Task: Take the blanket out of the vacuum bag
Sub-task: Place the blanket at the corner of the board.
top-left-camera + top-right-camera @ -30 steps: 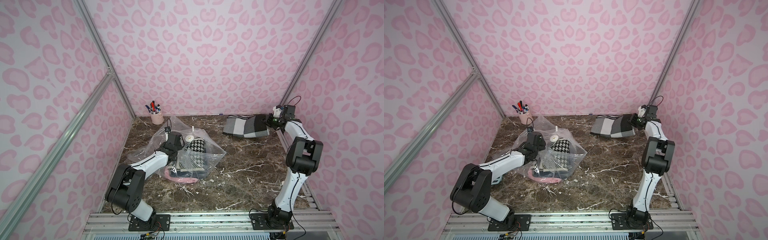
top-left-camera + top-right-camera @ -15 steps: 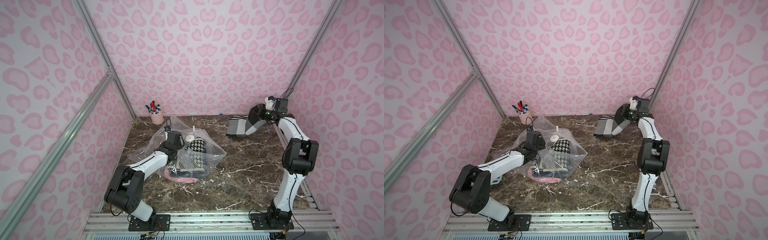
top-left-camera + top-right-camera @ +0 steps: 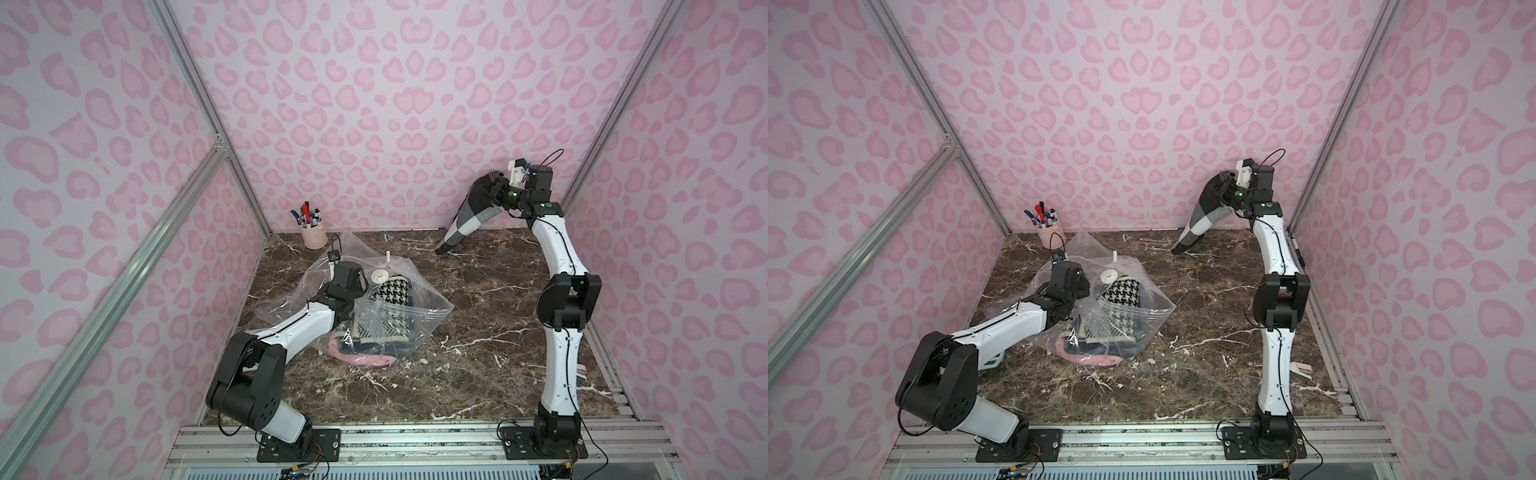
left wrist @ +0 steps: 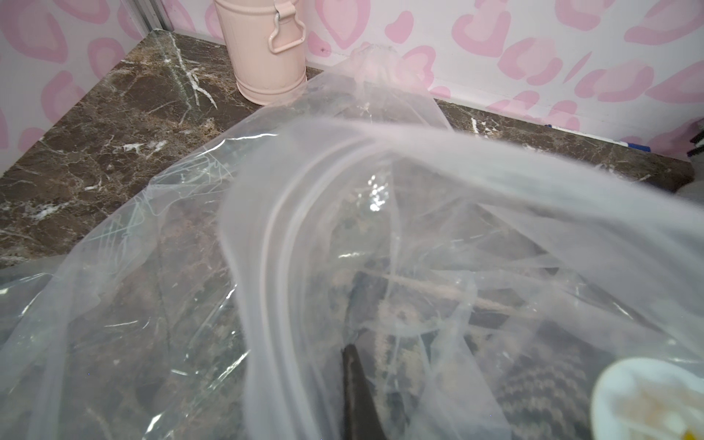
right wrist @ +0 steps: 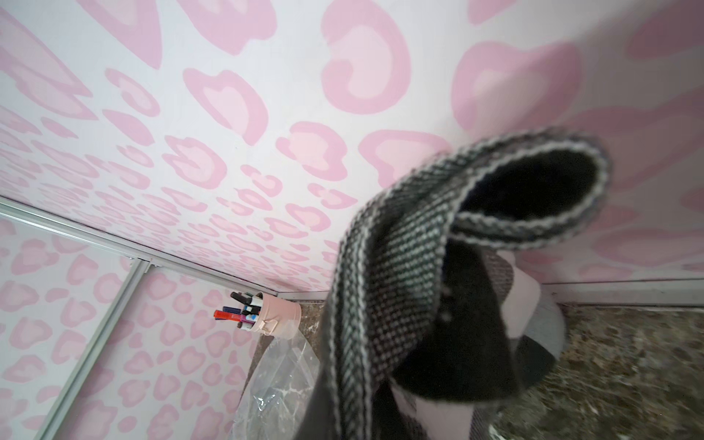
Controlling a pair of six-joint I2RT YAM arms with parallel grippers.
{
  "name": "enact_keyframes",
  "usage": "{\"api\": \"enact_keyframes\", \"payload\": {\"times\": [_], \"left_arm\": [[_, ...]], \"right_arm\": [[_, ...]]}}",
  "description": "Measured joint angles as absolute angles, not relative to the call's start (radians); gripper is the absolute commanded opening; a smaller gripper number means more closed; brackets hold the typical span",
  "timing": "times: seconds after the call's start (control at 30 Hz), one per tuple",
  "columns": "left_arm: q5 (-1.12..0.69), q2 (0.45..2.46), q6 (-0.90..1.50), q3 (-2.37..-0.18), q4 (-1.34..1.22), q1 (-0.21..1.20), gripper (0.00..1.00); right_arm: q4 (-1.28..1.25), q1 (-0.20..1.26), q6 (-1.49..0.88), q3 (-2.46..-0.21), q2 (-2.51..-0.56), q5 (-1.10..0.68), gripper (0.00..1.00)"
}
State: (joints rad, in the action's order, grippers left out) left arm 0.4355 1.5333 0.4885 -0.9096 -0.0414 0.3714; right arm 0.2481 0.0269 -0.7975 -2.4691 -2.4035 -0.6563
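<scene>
I will lower my right gripper toward the nearby side wall next and let go of the blanket (image 3: 469, 220) on the table's bare back corner, clear of the bag.
The checked black, grey and white blanket (image 3: 469, 220) (image 3: 1204, 216) hangs in the back right corner. My right gripper (image 3: 496, 193) (image 3: 1225, 193) is shut on its upper end, and its lower tip touches the table. In the right wrist view the blanket (image 5: 400, 285) hides the fingers. The clear vacuum bag (image 3: 415, 311) (image 3: 1142, 307) lies left of centre, with a white valve cap (image 3: 379, 275) and a slider clip (image 3: 387, 257). My left gripper (image 3: 348, 274) (image 4: 352, 362) is shut on the bag's plastic beside the cap. Houndstooth fabric (image 3: 390, 293) and pink fabric (image 3: 365, 359) lie inside the bag.
A pink cup of pens (image 3: 312, 237) (image 4: 263, 49) stands at the back left, just behind the bag. The back wall and the right wall are close to my raised right gripper. A small pale object (image 3: 1302, 370) lies by the right edge near the front.
My right gripper has risen and moved slightly left with the blanket, lifting it from flat on the table to hanging. The left arm and the bag have not moved.
</scene>
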Motion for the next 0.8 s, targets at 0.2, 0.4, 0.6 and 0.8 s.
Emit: {"api": "enact_keyframes", "payload": {"times": [0.2,0.4,0.6,0.8], "left_arm": [[0.443,1.532,0.475,-0.910,-0.039,0.372,0.04],[0.438,1.542,0.472,-0.914,-0.039,0.371,0.04],[0.419,1.559,0.472,-0.921,-0.036,0.371,0.04],[0.369,1.564,0.464,-0.961,-0.035,0.371,0.04]], "right_arm": [[0.196,0.038,-0.893,-2.576,-2.448,-0.663,0.00],[0.205,0.009,-0.836,-2.333,-2.322,-0.673,0.00],[0.153,-0.107,-0.718,-1.697,-2.051,-0.638,0.00],[0.145,-0.296,-0.586,-1.373,-1.947,-0.587,0.00]]}}
